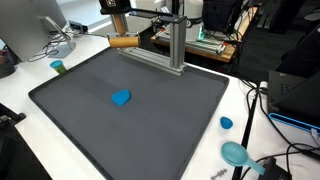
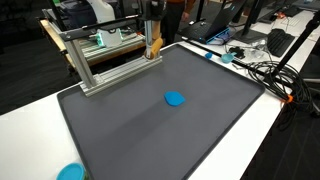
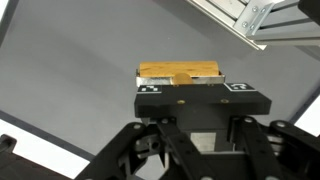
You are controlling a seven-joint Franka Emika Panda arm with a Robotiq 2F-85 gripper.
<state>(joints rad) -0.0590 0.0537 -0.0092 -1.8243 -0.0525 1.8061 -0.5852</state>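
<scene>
The aluminium frame (image 1: 176, 45) lies at an angle to the right in the wrist view, so my gripper will next turn square to it and move between the frame's posts to let go of the block.
My gripper (image 3: 180, 82) is shut on a light brown wooden roller (image 3: 180, 71), which sticks out ahead of the black jaws in the wrist view. In both exterior views the gripper (image 1: 121, 30) (image 2: 152, 38) holds the roller (image 1: 123, 41) (image 2: 153, 48) above the far edge of a dark grey mat (image 1: 90, 120) (image 2: 130, 130), next to an aluminium frame (image 1: 176, 45) (image 2: 100, 62). A small blue object (image 1: 121, 98) (image 2: 174, 98) lies on the middle of the mat, well away from the gripper.
The frame's bar (image 3: 250, 20) lies just ahead of the roller. On the white table round the mat are a teal lid (image 1: 57, 66), a blue cap (image 1: 226, 123) and a teal scoop (image 1: 235, 153) (image 2: 70, 172). Cables (image 2: 262, 70) run along one side.
</scene>
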